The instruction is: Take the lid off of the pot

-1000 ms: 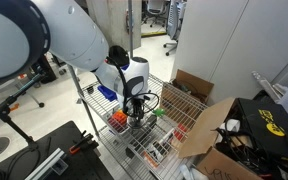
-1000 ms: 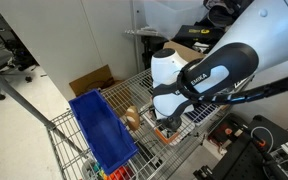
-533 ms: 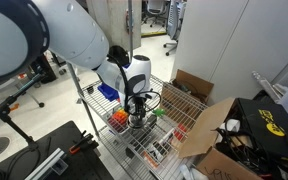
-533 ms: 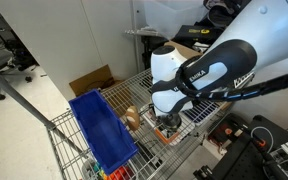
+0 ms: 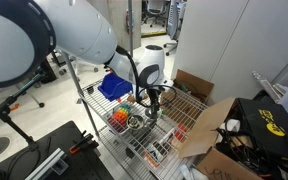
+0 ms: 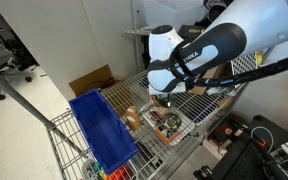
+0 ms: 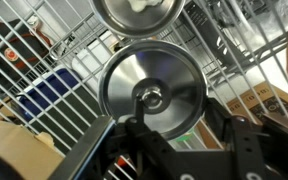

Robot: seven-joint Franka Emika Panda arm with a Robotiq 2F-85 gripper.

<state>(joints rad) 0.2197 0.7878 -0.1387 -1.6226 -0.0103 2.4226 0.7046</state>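
The lid hangs clear of the open pot, so the robot's gripper needs to carry it away from the blue bin toward the cardboard boxes, then down onto the wire shelf.
In the wrist view the round silvery lid with its central knob fills the middle, held up by my gripper, whose fingers are shut on it. The small shiny pot sits uncovered below and beyond it at the top edge, with something pale inside. In both exterior views my gripper hangs a little above the wire shelf. The open pot stands on the shelf just beneath and beside it.
A blue plastic bin stands next to the pot on the wire shelf. Coloured small items lie by the pot. Open cardboard boxes stand at the edges of the shelf.
My gripper has risen and shifted sideways off the pot with the lid in it. The pot, covered before, now stands open.
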